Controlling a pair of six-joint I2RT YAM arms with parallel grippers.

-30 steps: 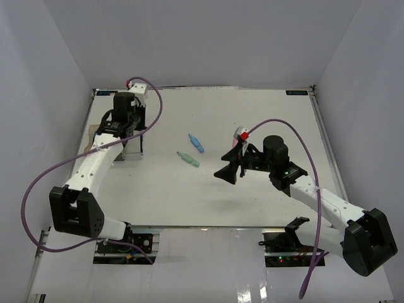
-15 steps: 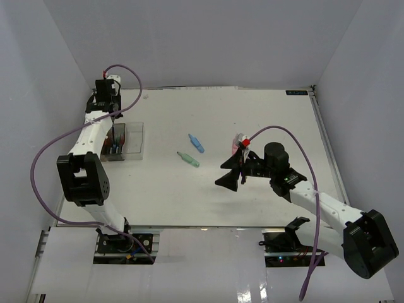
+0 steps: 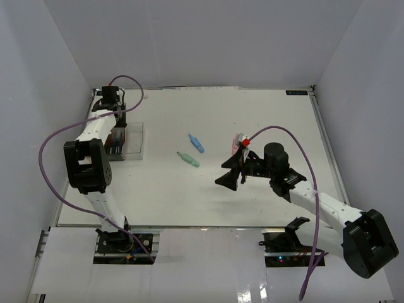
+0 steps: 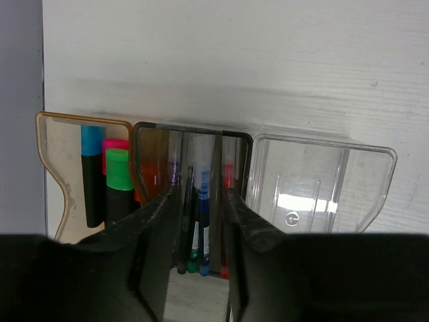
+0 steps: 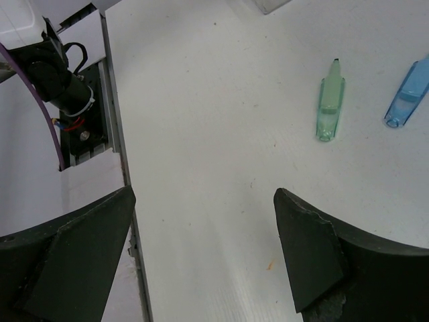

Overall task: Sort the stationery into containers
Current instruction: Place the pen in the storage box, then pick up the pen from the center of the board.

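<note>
The right gripper moves across and down next onto the green piece's blunt end, which is below it, to its left in the top view, facing the gripper's fingers.
Three joined containers [image 3: 128,140] stand at the table's left. In the left wrist view they are amber [image 4: 53,181], grey [image 4: 194,131] and clear [image 4: 322,181]. The amber one holds highlighters with blue [image 4: 92,141], pink [image 4: 115,143] and green [image 4: 118,171] caps. The grey one holds several thin pens [image 4: 201,208]. My left gripper [image 3: 117,126] [image 4: 200,194] hangs just above the grey box, slightly open and empty. A green tapered piece [image 3: 187,159] [image 5: 330,100] and a blue one [image 3: 196,143] [image 5: 406,94] lie mid-table. My right gripper [image 3: 228,175] [image 5: 204,201] is wide open and empty, near them.
The left wall runs close beside the containers. The white table [image 3: 265,113] reaches to a rail at the back. The right wrist view shows the table's near edge and the left arm's base mount [image 5: 67,87] with cables.
The left arm has swung its wrist back toward the far left corner, and its gripper now points down at the containers. The right gripper has shifted slightly nearer and stays open.
</note>
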